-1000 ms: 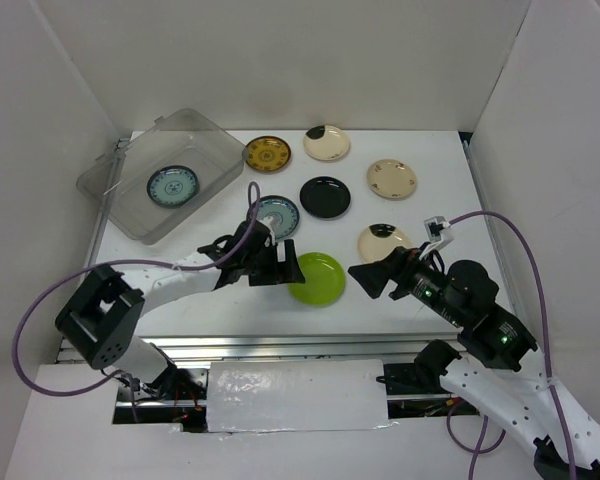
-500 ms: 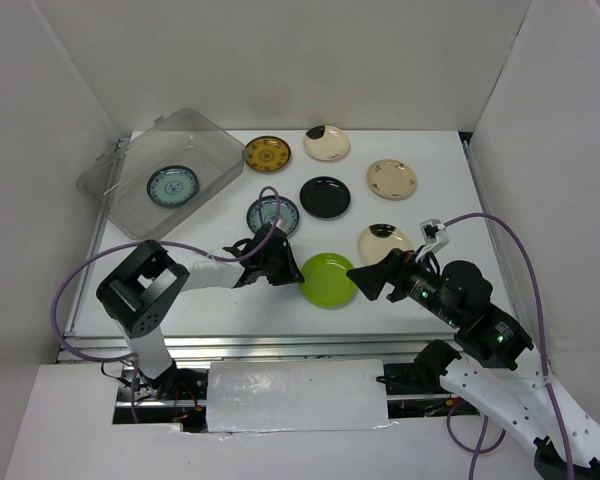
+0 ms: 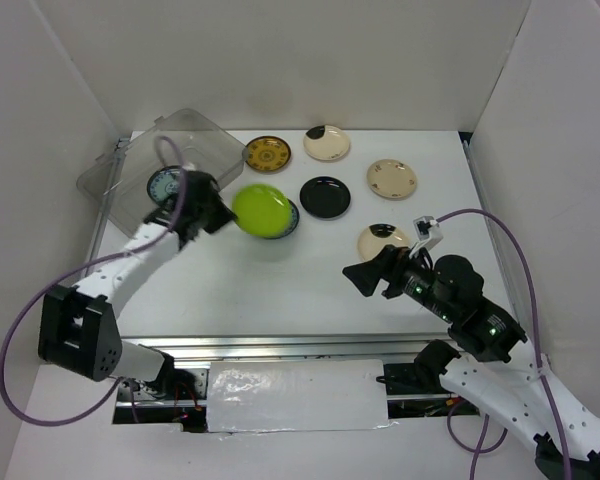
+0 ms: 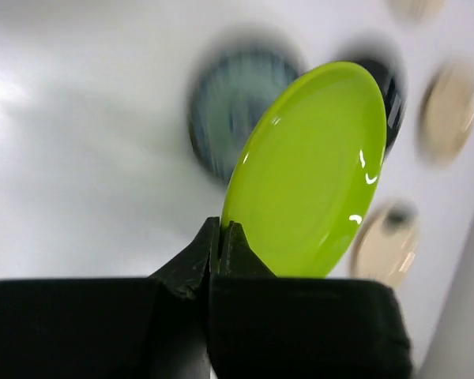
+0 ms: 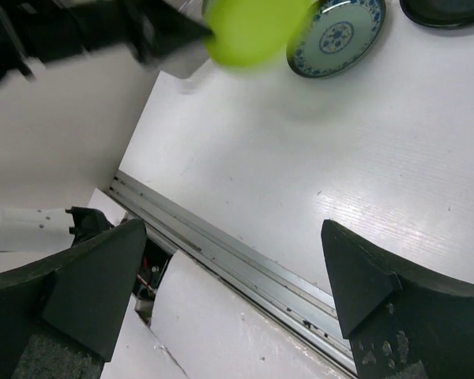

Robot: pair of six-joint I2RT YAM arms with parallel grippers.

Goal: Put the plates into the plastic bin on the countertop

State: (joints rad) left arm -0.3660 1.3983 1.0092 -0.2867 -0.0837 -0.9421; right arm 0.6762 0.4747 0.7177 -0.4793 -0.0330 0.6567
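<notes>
I should move my left gripper outward and to the left in the top view next, then down over the bin's blue-patterned plate [image 3: 165, 185], because the green plate still hangs outside.
My left gripper [image 3: 224, 216] is shut on the rim of the lime green plate [image 3: 260, 210], holding it tilted in the air just right of the clear plastic bin [image 3: 205, 140]. In the left wrist view the jaws pinch the green plate [image 4: 316, 174] at its lower edge. A blue-patterned plate [image 3: 164, 186] lies in the bin, partly hidden by my arm. A second blue-patterned plate [image 3: 292, 221] lies on the countertop [image 3: 280, 290] below the green one. My right gripper [image 3: 364, 278] hangs open over the countertop's front right, with nothing between its fingers.
Further plates lie on the countertop: mustard-gold [image 3: 267, 153], cream with a black patch [image 3: 327, 143], plain cream [image 3: 391, 178], glossy black [image 3: 325, 197], and another cream with black patch [image 3: 384, 240]. A metal rail [image 5: 245, 264] runs along the front edge. White walls close in both sides.
My left gripper closed on the green plate at the front centre, lifted it and carried it back and left toward the bin. The right gripper barely moved.
</notes>
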